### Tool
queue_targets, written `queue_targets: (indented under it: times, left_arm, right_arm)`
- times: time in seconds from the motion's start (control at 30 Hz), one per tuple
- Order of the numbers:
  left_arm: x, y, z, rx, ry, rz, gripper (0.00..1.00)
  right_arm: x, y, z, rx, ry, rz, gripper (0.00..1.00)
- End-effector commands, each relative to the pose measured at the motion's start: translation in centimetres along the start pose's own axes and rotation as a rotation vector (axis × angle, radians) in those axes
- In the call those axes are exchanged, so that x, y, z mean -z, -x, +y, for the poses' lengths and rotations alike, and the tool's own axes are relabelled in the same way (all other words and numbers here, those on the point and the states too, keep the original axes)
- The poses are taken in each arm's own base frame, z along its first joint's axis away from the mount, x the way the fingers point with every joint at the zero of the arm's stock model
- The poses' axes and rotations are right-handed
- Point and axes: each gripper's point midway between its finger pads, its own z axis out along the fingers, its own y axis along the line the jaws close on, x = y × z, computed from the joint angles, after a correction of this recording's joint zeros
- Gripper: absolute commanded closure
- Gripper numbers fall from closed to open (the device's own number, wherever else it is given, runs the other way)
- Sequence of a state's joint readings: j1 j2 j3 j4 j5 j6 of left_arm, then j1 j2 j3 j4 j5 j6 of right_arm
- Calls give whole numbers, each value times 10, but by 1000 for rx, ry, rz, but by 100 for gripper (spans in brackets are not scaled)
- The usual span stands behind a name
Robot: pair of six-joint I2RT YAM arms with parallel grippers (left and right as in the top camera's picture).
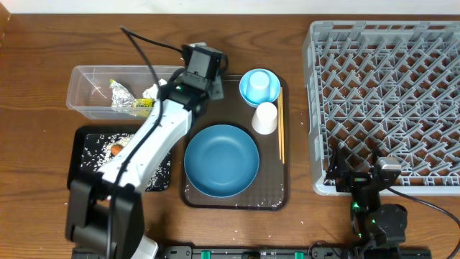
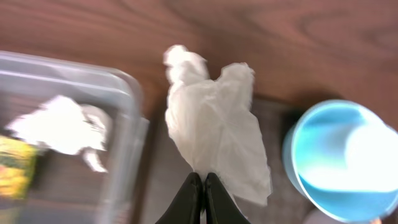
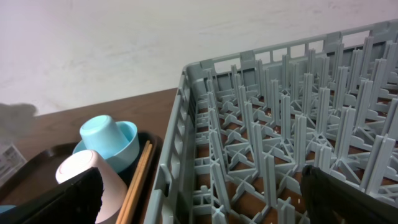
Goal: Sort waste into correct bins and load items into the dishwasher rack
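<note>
Next, my left gripper should move over the wrapper (image 1: 131, 102) in the clear tub and release the tissue, since that tub lies to the gripper's left in the overhead view.
My left gripper (image 1: 200, 66) (image 2: 203, 186) is shut on a crumpled white tissue (image 2: 214, 134), which hangs between the clear tub (image 1: 86, 90) (image 2: 127, 93) and the small light-blue bowl (image 1: 259, 86) (image 2: 339, 158). Inside the tub lie a green-yellow wrapper (image 1: 131, 102) (image 2: 15, 165) and another white tissue (image 2: 62, 124). The black tray (image 1: 77, 162) holds rice grains (image 1: 97, 147) and a small carrot (image 1: 115, 150). The large dark-blue bowl (image 1: 221, 160), white cup (image 1: 264, 118) (image 3: 93, 171) and chopsticks (image 1: 281, 129) (image 3: 138, 180) sit on the brown tray (image 1: 233, 201). My right gripper (image 1: 356, 170) (image 3: 205, 199) is open at the near-left corner of the grey dishwasher rack (image 1: 384, 101) (image 3: 280, 143).
The brown tray lies between the bins on the left and the rack on the right. My left arm (image 1: 144, 144) stretches over the black tray and the tub's right end. A light-blue cup (image 3: 102, 134) stands upside down in the small bowl.
</note>
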State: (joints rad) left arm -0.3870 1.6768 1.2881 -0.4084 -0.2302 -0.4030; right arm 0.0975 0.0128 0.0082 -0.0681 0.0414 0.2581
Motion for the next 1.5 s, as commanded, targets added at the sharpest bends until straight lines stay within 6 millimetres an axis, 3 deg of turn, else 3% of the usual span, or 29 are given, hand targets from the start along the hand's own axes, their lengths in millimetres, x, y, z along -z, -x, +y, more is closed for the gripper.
queue_targets:
  times: [0.0,0.13,0.43,0.5,0.57,0.6,0.63,0.87,1.0,1.23,1.47]
  left_arm:
    - [14,28,32,26,132,-102,94]
    - [19,40,69,124,241,-144,94]
    - [15,27,160,382,439,-85,92]
    - [14,21,171,398,451,-58,78]
    - [14,15,177,408,454,-27,40]
    - [13,14,179,412,451,-17,25]
    - [13,11,179,414,448,-6,18]
    - [14,2,178,404,447,39,12]
    - [18,1,187,409,484,35,12]
    - [48,-4,245,716,600,-16,9]
    - [79,-21,298,822,713,9,4]
  right_arm:
    - [0,-1,0,13,-2,0,1]
    - [0,-1,0,13,-2,0,1]
    - [0,-1,0,13,-2,0,1]
    - [0,-1,0,13,-2,0,1]
    - [0,-1,0,13,-2,0,1]
    - [0,-1,0,13,-2,0,1]
    - [0,-1,0,13,-2,0,1]
    - [0,-1,0,13,-2,0,1]
    - [0,-1,0,13,-2,0,1]
    - [0,-1,0,13,-2,0,1]
    - [0,-1,0,13,-2,0,1]
